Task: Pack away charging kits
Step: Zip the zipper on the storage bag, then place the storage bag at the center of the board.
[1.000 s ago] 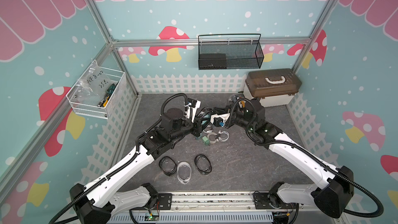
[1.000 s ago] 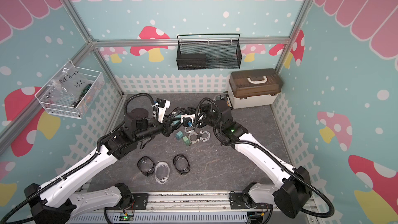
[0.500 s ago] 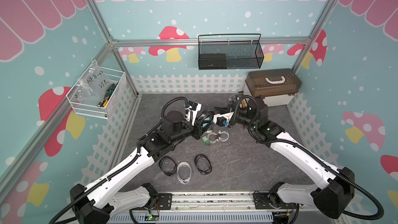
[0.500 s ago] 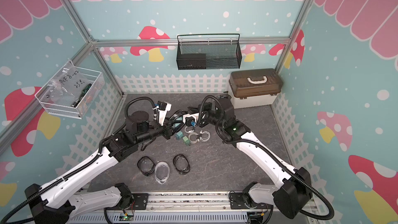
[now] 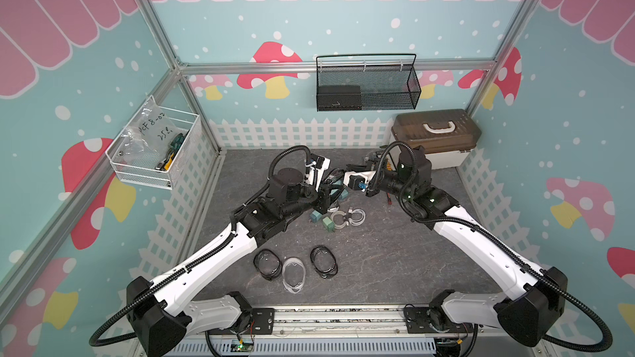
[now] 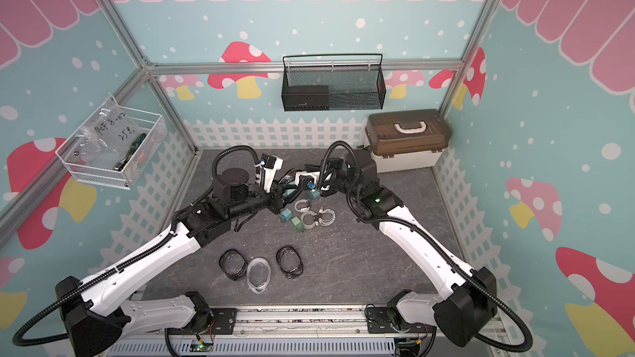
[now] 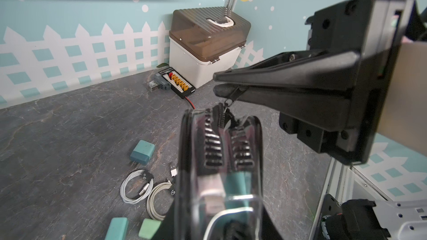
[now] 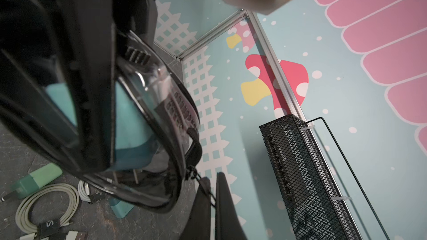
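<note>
The robot's left gripper will next swing toward the side of the white wire basket and down to release the black-rimmed pouch, because the table below the gripper is bare on that side.
A black-rimmed clear pouch (image 7: 219,158) hangs above the table, with a teal charger and a white cable inside it. My left gripper (image 7: 219,215) is shut on the pouch's lower part, its fingers mostly hidden behind the pouch. My right gripper (image 8: 213,178) is shut on the pouch's zipper pull (image 7: 231,99). In both top views the two grippers meet mid-table at the pouch (image 5: 334,180). Three loose teal chargers (image 5: 315,216) (image 6: 297,224) and coiled white cables (image 5: 347,216) lie below. Two empty black-rimmed pouches (image 5: 266,264) (image 5: 323,262) and a clear one (image 5: 293,274) lie near the front.
A beige box with a brown lid (image 5: 434,139) stands at the back right, with a black board with orange connectors (image 7: 178,83) beside it. A black mesh basket (image 5: 366,87) hangs on the back wall and a white wire basket (image 5: 154,152) on the left wall.
Both grippers and the pouch between them have shifted slightly up and toward the back. Both grips are unchanged.
</note>
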Robot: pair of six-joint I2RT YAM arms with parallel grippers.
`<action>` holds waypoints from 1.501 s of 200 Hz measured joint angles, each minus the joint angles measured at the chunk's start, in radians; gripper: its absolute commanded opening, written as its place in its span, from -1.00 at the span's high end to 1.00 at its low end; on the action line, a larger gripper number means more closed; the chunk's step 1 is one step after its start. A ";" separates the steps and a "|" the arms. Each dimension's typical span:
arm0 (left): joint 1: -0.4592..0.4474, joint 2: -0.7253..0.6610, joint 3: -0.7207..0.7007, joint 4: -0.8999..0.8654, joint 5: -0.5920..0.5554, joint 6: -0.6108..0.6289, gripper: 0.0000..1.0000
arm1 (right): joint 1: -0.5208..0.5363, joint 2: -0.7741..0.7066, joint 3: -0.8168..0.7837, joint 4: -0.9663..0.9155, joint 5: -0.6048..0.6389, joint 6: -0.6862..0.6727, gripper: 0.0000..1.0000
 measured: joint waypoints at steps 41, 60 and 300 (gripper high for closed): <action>0.010 -0.046 -0.095 0.115 -0.013 0.000 1.00 | 0.013 0.061 0.087 -0.048 0.003 0.071 1.00; 0.014 -0.085 -0.149 0.069 0.006 -0.001 1.00 | 0.019 0.065 0.106 -0.014 0.008 0.081 1.00; 0.635 0.506 -0.201 0.232 0.160 -0.514 0.20 | 0.043 -0.154 -0.562 0.699 0.380 0.772 -0.97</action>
